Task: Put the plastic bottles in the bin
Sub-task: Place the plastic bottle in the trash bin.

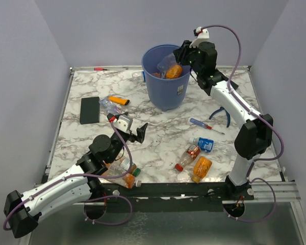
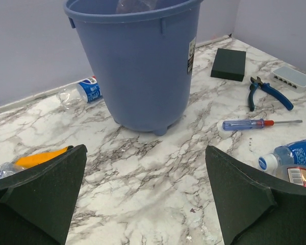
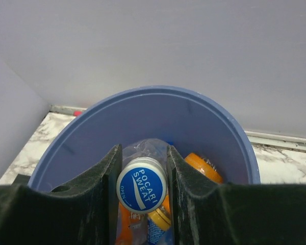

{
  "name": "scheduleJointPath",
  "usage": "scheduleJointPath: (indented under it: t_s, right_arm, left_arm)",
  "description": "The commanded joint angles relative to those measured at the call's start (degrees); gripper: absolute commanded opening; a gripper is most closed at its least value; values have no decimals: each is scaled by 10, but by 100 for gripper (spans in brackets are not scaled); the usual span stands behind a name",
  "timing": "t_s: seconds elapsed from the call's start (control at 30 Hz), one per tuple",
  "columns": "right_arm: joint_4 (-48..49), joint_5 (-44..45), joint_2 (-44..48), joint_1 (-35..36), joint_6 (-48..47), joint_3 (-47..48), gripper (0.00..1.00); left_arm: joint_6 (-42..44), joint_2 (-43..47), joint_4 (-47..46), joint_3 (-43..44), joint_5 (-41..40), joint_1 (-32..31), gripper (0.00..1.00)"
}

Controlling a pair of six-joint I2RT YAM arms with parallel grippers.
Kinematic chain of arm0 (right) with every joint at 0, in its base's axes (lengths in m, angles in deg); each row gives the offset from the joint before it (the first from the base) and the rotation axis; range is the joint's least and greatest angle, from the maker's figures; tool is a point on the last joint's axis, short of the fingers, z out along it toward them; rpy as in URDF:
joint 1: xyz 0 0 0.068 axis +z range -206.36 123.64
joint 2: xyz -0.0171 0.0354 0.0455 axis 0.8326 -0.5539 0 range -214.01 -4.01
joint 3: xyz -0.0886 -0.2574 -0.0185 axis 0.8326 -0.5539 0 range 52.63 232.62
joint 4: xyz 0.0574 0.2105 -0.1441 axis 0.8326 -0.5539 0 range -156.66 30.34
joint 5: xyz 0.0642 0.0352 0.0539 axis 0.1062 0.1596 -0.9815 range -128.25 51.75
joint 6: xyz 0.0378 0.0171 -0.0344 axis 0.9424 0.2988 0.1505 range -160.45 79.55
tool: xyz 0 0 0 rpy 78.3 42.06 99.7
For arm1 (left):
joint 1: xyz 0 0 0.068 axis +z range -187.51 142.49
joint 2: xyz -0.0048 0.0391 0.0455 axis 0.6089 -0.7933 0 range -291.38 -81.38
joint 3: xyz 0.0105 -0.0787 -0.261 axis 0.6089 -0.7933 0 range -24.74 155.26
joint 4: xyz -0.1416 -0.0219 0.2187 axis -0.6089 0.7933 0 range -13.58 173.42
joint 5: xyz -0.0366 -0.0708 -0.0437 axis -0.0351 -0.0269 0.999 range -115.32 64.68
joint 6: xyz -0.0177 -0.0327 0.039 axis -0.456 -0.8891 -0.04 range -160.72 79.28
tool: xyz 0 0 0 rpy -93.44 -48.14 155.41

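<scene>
The clear bottle's body still slants across the bin's opening. My right gripper should next tilt downward and go down into the blue bin's opening (image 1: pixel 166 64) (image 3: pixel 188 145) to release the bottle.
The blue bin (image 1: pixel 166 89) stands at the back middle of the table. My right gripper (image 1: pixel 177 60) is over its mouth, shut on a clear bottle with a blue and white cap (image 3: pixel 141 185). The right wrist view shows the bin's rim (image 3: pixel 143 93) and orange bottles (image 3: pixel 204 166) inside. My left gripper (image 1: pixel 136 131) is open and empty over the table, facing the bin (image 2: pixel 137 66). Loose bottles lie at the front right: red-labelled (image 1: pixel 192 153), orange (image 1: pixel 202 166) and blue-labelled (image 1: pixel 204 144). More lie by the left arm (image 1: pixel 125 172), left of the bin (image 1: pixel 109 106) and behind it (image 2: pixel 84 92).
A black slab (image 1: pixel 90 109) lies at the left and another (image 2: pixel 229 64) right of the bin. A screwdriver (image 1: pixel 206 125) and blue pliers (image 1: pixel 222 113) lie right of the bin. A white box (image 2: pixel 293 76) sits beyond the pliers. Grey walls enclose the table.
</scene>
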Motion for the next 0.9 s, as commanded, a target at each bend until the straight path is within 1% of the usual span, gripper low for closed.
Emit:
scheduleJointPath:
  t_s: [0.0, 0.17, 0.33, 0.43, 0.5, 0.6, 0.7, 0.87]
  right_arm:
    - [-94, -79, -6, 0, -20, -8, 0]
    - [-182, -134, -11, 0, -33, 41, 0]
    - [-169, -122, 49, 0, -15, 18, 0]
    - [-186, -127, 84, 0, -11, 25, 0]
    - [-218, -145, 104, 0, -14, 38, 0]
    - [-314, -167, 108, 0, -23, 69, 0]
    - [-389, -176, 114, 1, -35, 75, 0]
    - [-438, -138, 143, 1, -62, 34, 0]
  left_arm:
    - [-2, -5, -8, -5, 16, 0, 99]
    - [-2, -9, -9, -3, 19, 0, 99]
    - [0, -2, -6, -5, 11, 0, 99]
    - [-1, -1, -6, -5, 13, 0, 99]
    - [-2, -3, -6, -4, 15, -1, 99]
    - [-4, -4, -7, -4, 19, -1, 99]
    - [-8, -5, -8, -3, 23, 0, 99]
    - [-15, -11, -9, -1, 34, -1, 99]
